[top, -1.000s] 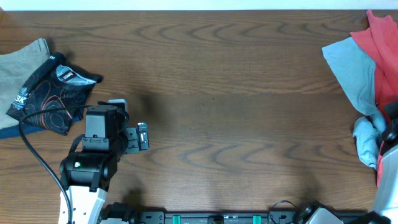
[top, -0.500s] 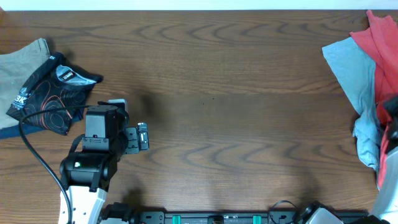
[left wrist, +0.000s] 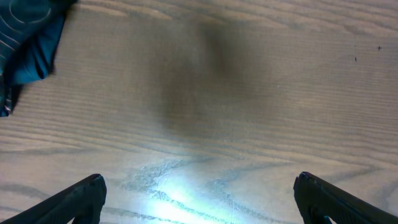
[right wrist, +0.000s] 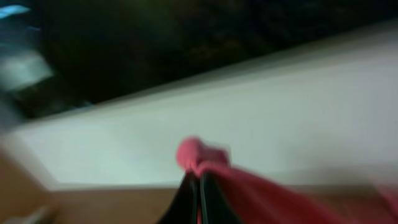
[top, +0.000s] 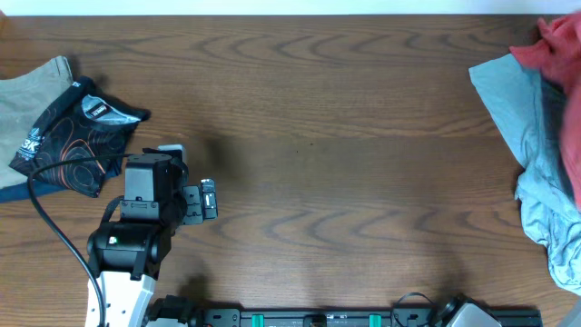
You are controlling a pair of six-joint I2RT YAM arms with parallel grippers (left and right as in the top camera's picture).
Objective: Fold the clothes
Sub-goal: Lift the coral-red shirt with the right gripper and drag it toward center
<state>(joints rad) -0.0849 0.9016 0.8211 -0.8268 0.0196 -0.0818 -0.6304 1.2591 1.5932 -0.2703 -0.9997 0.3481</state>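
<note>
Next, the right gripper swings left in the overhead view toward the bare wood beside the pile and releases the red garment's fold, since that table part is clear.
A pile of clothes lies at the right table edge: a light blue garment (top: 526, 118) with a red garment (top: 561, 54) over its far side. My right gripper (right wrist: 199, 186) is shut on a fold of the red garment (right wrist: 202, 155) and holds it raised; that view is blurred, and the right arm is out of the overhead view. My left gripper (left wrist: 199, 199) is open and empty above bare wood, to the right of the folded stack. In the overhead view the left gripper (top: 204, 200) sits at the front left.
Folded clothes lie at the far left: a tan piece (top: 27, 91) under black patterned shorts (top: 73, 136), whose dark corner shows in the left wrist view (left wrist: 28, 50). A black cable (top: 54, 222) runs beside the left arm.
The right arm has left the overhead view at the right edge, lifting the red garment. The blue garment has shifted and spread near the front right. The left arm has not moved.
</note>
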